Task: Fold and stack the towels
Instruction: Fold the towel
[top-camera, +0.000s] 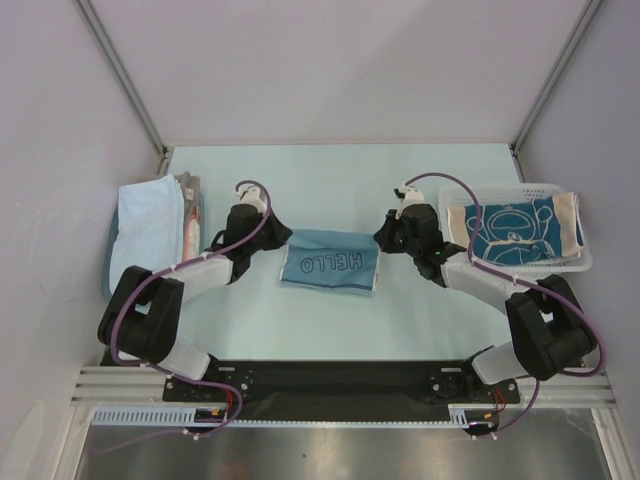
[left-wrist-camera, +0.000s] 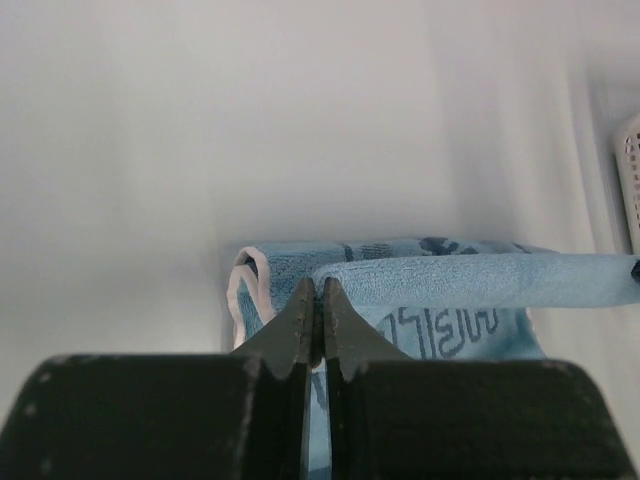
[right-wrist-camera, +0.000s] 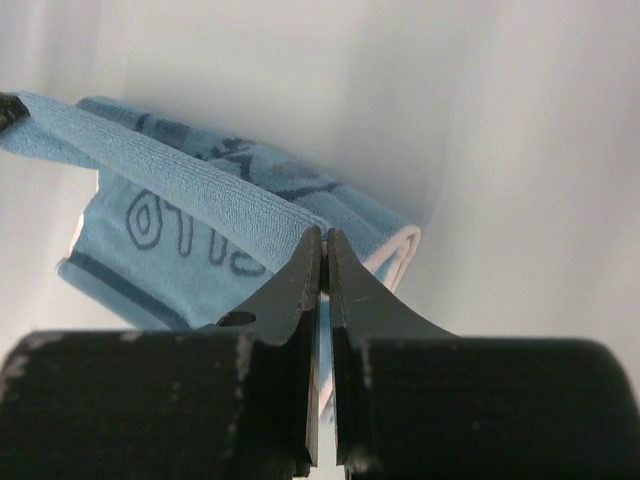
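The HELLO lettering is uncovered, so next my left gripper should move back and down to the towel's near edge (top-camera: 287, 282), below and back from the lettering, and let go.
A blue towel (top-camera: 331, 262) with dark "HELLO" lettering and a white edge lies mid-table, folded over. My left gripper (top-camera: 284, 237) is shut on its left corner, and my right gripper (top-camera: 382, 238) is shut on its right corner. In the left wrist view the jaws (left-wrist-camera: 319, 292) pinch the towel's upper layer (left-wrist-camera: 470, 280), which stretches taut to the right. In the right wrist view the jaws (right-wrist-camera: 323, 240) pinch the same layer (right-wrist-camera: 180, 190), which stretches to the left. A dark teal towel (top-camera: 515, 230) with white line drawing and tan ends lies in the white basket. A light blue towel (top-camera: 148, 225) lies on the tray.
The white mesh basket (top-camera: 580, 262) stands at the right, behind my right arm. The teal tray (top-camera: 108, 268) sits at the left with folded cloths, a tan one (top-camera: 189, 215) at its right side. Grey walls close in the table on three sides.
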